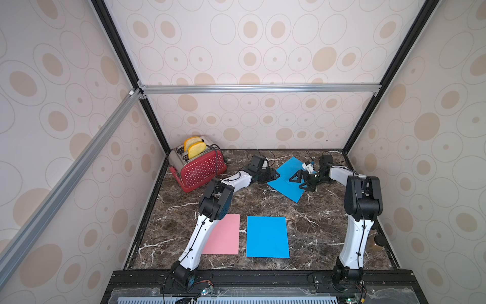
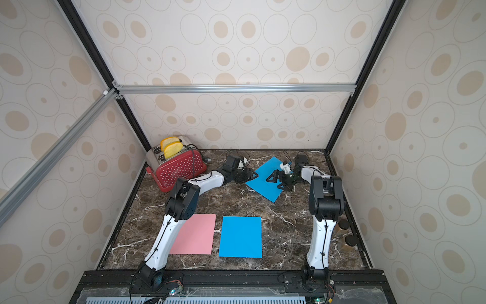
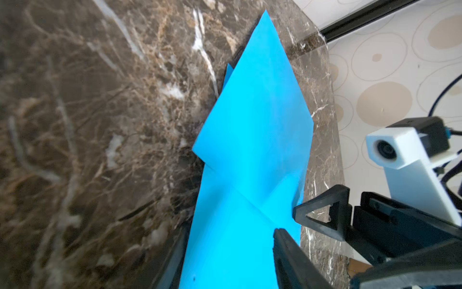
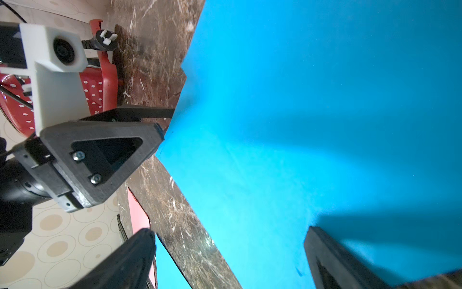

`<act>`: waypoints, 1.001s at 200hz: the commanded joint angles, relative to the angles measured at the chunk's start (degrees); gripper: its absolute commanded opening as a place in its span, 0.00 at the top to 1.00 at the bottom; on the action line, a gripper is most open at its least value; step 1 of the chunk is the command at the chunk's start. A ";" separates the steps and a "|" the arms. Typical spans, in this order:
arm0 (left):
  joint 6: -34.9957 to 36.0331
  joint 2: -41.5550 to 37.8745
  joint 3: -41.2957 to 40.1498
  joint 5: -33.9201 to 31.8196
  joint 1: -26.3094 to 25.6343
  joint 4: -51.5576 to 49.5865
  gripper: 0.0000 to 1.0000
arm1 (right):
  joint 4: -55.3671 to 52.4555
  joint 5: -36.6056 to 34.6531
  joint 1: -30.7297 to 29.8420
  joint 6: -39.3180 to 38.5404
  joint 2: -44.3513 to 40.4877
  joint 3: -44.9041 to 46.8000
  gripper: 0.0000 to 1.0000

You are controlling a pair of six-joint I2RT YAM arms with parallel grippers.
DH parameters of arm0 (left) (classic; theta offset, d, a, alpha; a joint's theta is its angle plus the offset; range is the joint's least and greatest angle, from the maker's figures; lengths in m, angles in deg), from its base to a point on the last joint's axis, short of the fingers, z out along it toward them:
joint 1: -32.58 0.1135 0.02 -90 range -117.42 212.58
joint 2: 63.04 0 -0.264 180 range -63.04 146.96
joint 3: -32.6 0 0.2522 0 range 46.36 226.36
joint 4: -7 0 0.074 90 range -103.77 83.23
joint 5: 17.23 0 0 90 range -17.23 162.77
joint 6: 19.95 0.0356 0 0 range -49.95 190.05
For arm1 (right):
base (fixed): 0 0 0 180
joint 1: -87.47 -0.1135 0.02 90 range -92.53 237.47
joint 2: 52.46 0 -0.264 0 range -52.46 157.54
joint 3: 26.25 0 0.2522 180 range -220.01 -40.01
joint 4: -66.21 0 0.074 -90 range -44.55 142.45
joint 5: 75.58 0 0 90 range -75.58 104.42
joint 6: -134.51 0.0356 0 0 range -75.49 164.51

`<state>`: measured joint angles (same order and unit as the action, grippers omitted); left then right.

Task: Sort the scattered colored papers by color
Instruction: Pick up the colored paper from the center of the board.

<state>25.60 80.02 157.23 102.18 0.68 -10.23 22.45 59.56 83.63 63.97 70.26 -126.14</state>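
Observation:
The upper sheet leaves the near part of the lower blue sheet's edge (image 1: 272, 185) (image 3: 184, 273) uncovered. My left gripper will slide there, back toward my base.
Two sky-blue papers (image 1: 286, 190) (image 2: 265, 190) lie overlapped and askew at the back of the marble table, and they fill most of the right wrist view (image 3: 252, 130). My left gripper (image 1: 273, 175) (image 2: 252, 175) (image 3: 232, 230) is open at their left edge, turned on its side, one jaw above the sheet and one below. My right gripper (image 1: 295, 183) (image 2: 274, 183) (image 4: 230, 231) is wide open just above the same papers (image 4: 312, 112) on their right side, holding nothing. Near the front lie a pink paper (image 1: 226, 237) (image 2: 197, 237) and next to it another blue paper (image 1: 267, 237) (image 2: 240, 237), both flat.
A red dotted toaster (image 1: 200, 168) (image 2: 178, 168) with two slices in its slots stands at the back left, its cord and plug trailing behind the left arm. Dark round objects (image 1: 378, 240) (image 2: 347, 231) sit by the right wall. Patterned walls enclose the table.

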 commanded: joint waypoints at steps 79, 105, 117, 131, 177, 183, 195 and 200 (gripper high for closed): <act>1.07 -1.99 -9.23 -3.56 -2.64 -9.69 0.45 | -4.21 -2.73 -0.62 0.18 3.40 2.13 0.00; -2.22 -2.92 -11.37 -2.78 -2.69 -5.23 0.59 | -4.05 -2.58 -0.62 0.53 3.50 2.13 0.00; -2.36 -3.31 -11.33 -2.79 -2.64 -4.77 0.64 | -4.19 -2.56 -0.56 0.36 3.56 2.10 0.00; -2.43 -3.79 -11.12 -2.66 -2.45 -3.73 0.74 | -4.25 -2.76 -0.56 0.40 3.27 2.07 0.00; -1.73 -6.09 -9.24 -3.04 -1.69 -3.28 1.00 | -5.14 -3.24 -0.63 -0.21 1.48 1.40 0.00; -1.07 -6.79 -8.93 -3.52 -1.67 -3.96 1.00 | -5.15 -3.27 -0.58 -0.21 0.99 1.36 0.00; -0.17 -7.97 -8.91 -4.17 -1.53 -4.74 1.00 | -5.65 -3.36 -0.58 -0.30 -0.07 0.75 0.00; 0.07 -8.46 -9.21 -4.10 -1.51 -4.79 1.00 | -6.04 -3.44 -0.64 -0.38 -0.63 0.28 0.00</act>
<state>23.42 74.75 147.24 99.95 -1.23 -9.95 22.23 59.46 83.63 63.79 70.13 -126.21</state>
